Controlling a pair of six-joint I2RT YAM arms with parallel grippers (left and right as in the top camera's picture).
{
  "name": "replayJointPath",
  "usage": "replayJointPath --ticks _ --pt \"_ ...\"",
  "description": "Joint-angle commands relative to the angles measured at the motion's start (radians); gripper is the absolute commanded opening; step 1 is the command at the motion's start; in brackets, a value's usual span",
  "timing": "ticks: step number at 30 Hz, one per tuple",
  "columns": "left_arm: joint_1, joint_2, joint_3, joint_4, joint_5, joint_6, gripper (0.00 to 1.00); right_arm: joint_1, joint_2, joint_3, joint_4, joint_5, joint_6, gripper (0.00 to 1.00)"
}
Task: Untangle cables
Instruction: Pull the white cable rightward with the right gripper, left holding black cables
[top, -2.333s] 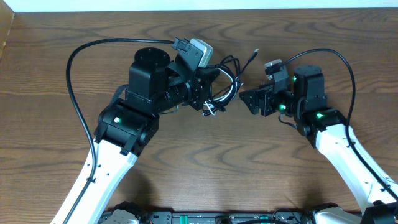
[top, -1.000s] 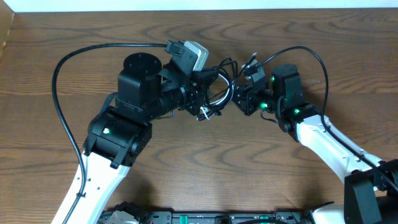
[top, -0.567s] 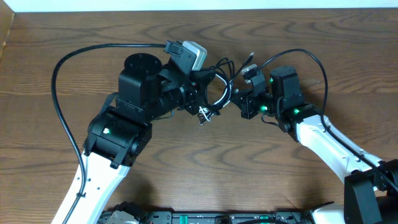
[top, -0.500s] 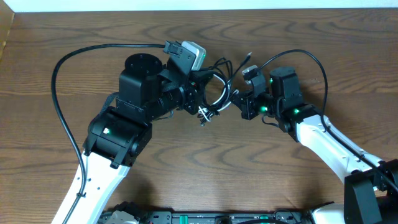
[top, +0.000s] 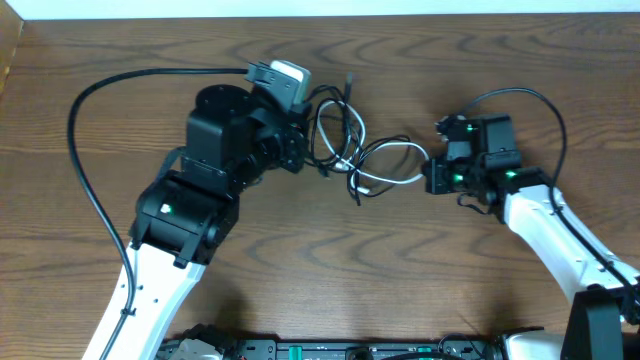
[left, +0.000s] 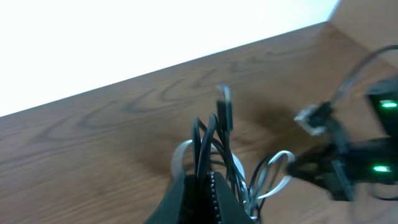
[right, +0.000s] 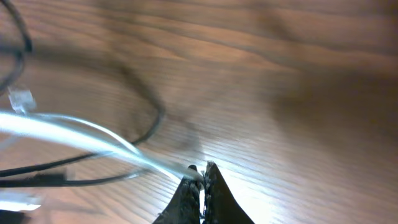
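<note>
The left gripper pulls the black cables left in the overhead view next, drawing a stretch of them out of the tangle with the white cable, and lets go of them, since bare tabletop lies there.
A knot of black cables (top: 322, 120) and one white cable (top: 392, 145) hangs between my two grippers at the table's far middle. My left gripper (top: 306, 150) is shut on the black cables. In the left wrist view the black strands (left: 205, 140) rise out of my shut left gripper (left: 207, 180), and a plug (left: 224, 107) sticks up above them. The white loops (left: 281, 158) lie to their right. My right gripper (top: 428, 172) is shut on a bend of the white cable. In the right wrist view the white cable (right: 81, 134) runs taut leftward from my right gripper (right: 201, 169), with a black strand (right: 152, 124) beneath it.
The brown wooden table (top: 330, 280) carries only the cables. The left arm's thick black wire (top: 90, 150) arcs over the left side, and the right arm's wire (top: 545, 110) loops behind its wrist. A white wall edge runs along the far side.
The arms have moved apart. My right gripper went right with the white cable, drawing it out of the knot into a long loop. My left gripper shifted slightly left and back with the black cables.
</note>
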Motion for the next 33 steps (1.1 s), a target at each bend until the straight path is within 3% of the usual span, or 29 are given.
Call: replayJointPath --ticks 1,8,23,33 --pt "0.054 -0.015 0.043 0.002 -0.034 0.017 0.08 -0.058 -0.038 0.013 -0.047 0.089 -0.008 0.01" --pt "0.174 -0.034 0.043 -0.035 -0.034 0.014 0.08 -0.209 -0.075 0.013 -0.142 0.138 -0.008 0.01" --pt "0.286 -0.063 0.043 -0.053 -0.034 0.002 0.08 -0.483 -0.099 0.013 -0.211 0.152 0.027 0.01" --pt "0.344 -0.046 0.043 -0.053 -0.06 0.002 0.08 -0.588 -0.268 0.013 -0.253 0.188 0.074 0.01"
